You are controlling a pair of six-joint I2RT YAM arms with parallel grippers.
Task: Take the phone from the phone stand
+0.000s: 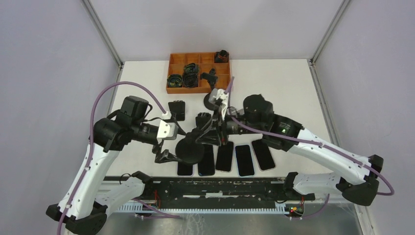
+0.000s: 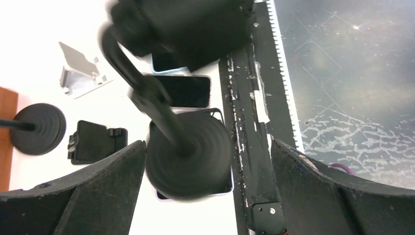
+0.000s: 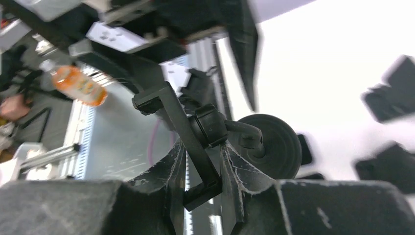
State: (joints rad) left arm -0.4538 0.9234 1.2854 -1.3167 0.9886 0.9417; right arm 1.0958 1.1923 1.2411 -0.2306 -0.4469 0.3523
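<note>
My right gripper should next move the stand outward and to the right in the top view, then lower it onto empty table, because the stand's base is hanging over phones (image 1: 225, 156).
A black phone stand with a round weighted base (image 1: 190, 151) and a bent neck stands over the left end of a row of dark phones (image 1: 225, 156) lying flat on the white table. My left gripper (image 1: 169, 152) is open, and its jaws straddle the round base (image 2: 191, 156) without closing on it. My right gripper (image 1: 210, 133) is shut on the stand's black clamp cradle (image 3: 188, 132) at the top of the neck. In the right wrist view the cradle frame looks empty. A phone (image 2: 181, 90) lies just beyond the base.
An orange parts tray (image 1: 169, 73) with black holders sits at the back. A second round-base stand (image 1: 213, 100) and a black folded holder (image 1: 176, 110) lie mid-table. A white folding stand (image 2: 80, 71) shows in the left wrist view. A black rail (image 1: 215, 188) runs along the near edge.
</note>
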